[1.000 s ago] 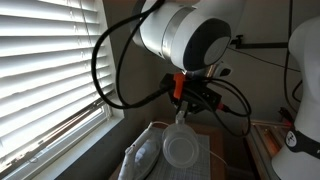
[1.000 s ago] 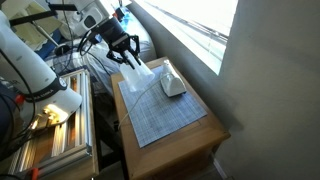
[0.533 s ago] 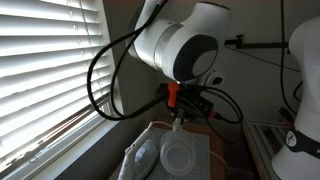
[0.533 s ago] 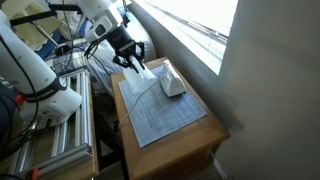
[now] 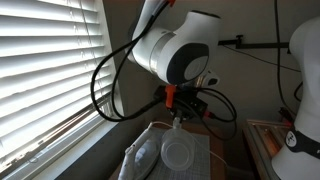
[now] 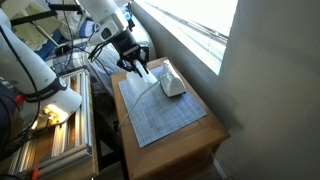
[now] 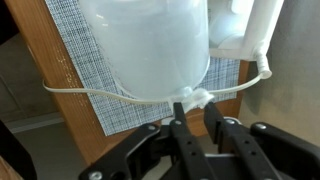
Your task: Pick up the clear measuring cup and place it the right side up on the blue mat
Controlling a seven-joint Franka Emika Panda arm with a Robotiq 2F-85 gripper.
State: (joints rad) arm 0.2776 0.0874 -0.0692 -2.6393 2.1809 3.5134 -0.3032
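The blue mat (image 6: 165,115) lies below my gripper, under the cup, so next I will lower my gripper toward the spot (image 6: 148,90) beside the white clothes iron and let go of the small tab.
The clear measuring cup (image 7: 150,45) takes up the top middle of the wrist view, with the mat and wooden table showing on its left and the iron on its right. My gripper (image 7: 195,103) is shut on a small tab at the cup's rim. Under the cup lies the blue mat (image 7: 72,35), pale and gridded, on the brown wooden tabletop (image 7: 45,75). In both exterior views the gripper (image 5: 181,117) (image 6: 140,70) hangs over the mat's (image 6: 165,115) far end with the cup (image 5: 180,155) below it. I cannot tell whether the cup touches the mat.
A white clothes iron (image 6: 173,86) (image 5: 140,158) lies on the mat next to the cup, on the window side. Window blinds (image 5: 50,60) run along that side. A metal frame (image 6: 50,140) and the white base of my arm stand beside the table.
The arm has carried the cup a little further over the mat and slightly lower. The grip on the tab has stayed the same.
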